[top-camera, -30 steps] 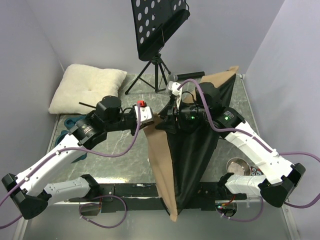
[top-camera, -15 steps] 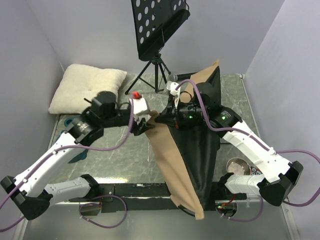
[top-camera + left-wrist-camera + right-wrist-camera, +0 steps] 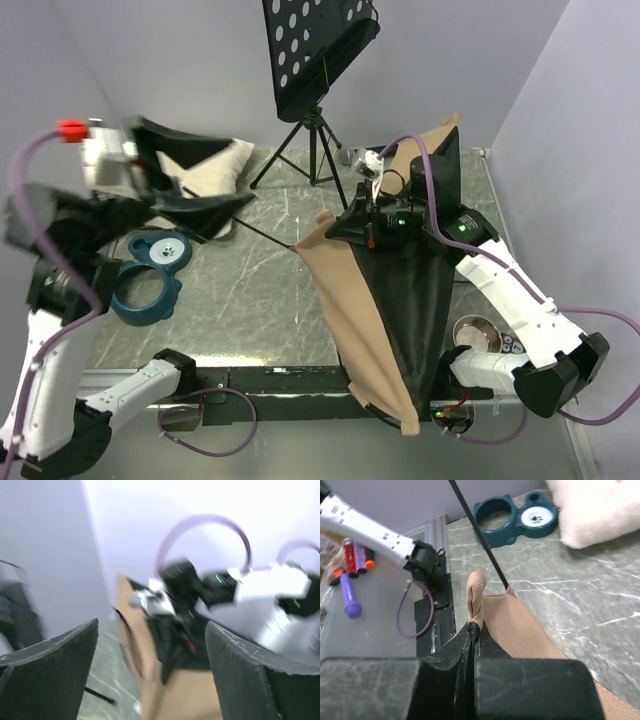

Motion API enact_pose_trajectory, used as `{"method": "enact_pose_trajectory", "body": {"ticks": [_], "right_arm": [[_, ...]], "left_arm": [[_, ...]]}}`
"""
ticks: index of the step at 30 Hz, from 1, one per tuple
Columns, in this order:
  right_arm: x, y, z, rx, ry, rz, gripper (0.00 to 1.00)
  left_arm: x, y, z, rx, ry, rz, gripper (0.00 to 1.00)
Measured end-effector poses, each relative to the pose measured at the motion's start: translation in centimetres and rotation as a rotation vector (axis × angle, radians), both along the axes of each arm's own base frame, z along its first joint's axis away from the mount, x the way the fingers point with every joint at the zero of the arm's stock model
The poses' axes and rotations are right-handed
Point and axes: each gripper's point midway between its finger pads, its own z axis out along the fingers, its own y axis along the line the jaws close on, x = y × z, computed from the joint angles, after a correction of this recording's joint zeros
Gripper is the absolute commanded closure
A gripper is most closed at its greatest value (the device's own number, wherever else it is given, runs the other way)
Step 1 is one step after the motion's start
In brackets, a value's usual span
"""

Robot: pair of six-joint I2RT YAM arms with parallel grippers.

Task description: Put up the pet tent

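The thin black pole's loose end [image 3: 189, 191] is below the raised gripper. My left gripper should next go down to it and close its open fingers around it.
The pet tent [image 3: 385, 300] is a tan fabric sheet with a black lining, draped from mid-table down over the near edge. My right gripper [image 3: 347, 228] is shut on its upper edge. In the right wrist view the fingers [image 3: 535, 685] pinch the black trim just below a tan webbing loop [image 3: 476, 592]. A thin black pole [image 3: 480, 535] runs out from that corner. My left gripper [image 3: 195, 180] is raised high at the left, blurred, open and empty. From the left wrist its gripper [image 3: 152, 680] frames the tent [image 3: 150, 655] at a distance.
A black music stand [image 3: 318, 50] on a tripod stands at the back. The cream pillow [image 3: 222, 160] lies back left, partly behind my left gripper. A teal double pet bowl [image 3: 150, 275] sits at the left, a metal bowl [image 3: 478, 332] front right.
My left gripper opened, let go of the tent's corner and swung up and to the left. My right gripper closed on the tent's edge, and the fabric spread wider.
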Motion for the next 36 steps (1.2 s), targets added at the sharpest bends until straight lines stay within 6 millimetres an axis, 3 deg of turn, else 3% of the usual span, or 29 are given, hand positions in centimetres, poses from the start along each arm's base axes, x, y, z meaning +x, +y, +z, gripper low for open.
{"method": "enact_pose_trajectory", "body": {"ticks": [3, 7, 11, 14, 18, 23, 31, 36], "right_arm": [[0.2, -0.3, 0.5, 0.001, -0.008, -0.032, 1.00], [-0.1, -0.7, 1.6, 0.018, -0.019, -0.013, 1.00], [-0.6, -0.9, 2.7, 0.042, -0.011, 0.017, 1.00], [-1.0, -0.9, 3.3, 0.065, 0.012, 0.038, 1.00], [-1.3, -0.9, 4.1, 0.097, 0.033, 0.060, 1.00], [-1.9, -0.8, 4.6, 0.125, 0.068, 0.098, 1.00], [-2.5, -0.6, 4.9, 0.149, 0.112, 0.149, 1.00], [-2.9, -0.5, 5.0, 0.156, 0.131, 0.178, 1.00]], "left_arm": [[-0.1, 2.7, 3.2, -0.098, -0.027, 0.112, 0.00], [0.5, 6.1, 4.6, -0.182, -0.040, 0.287, 0.09], [1.4, 8.5, 1.9, -0.209, 0.020, 0.417, 0.10], [2.6, 9.6, -1.6, -0.242, 0.120, 0.465, 0.14], [3.4, 9.6, -6.1, -0.285, 0.236, 0.440, 0.25], [3.3, 9.0, -8.9, -0.310, 0.224, 0.364, 0.35], [1.5, 7.4, -6.5, -0.296, 0.048, 0.200, 0.43], [0.2, 6.9, -5.7, -0.292, -0.028, 0.138, 0.30]]}}
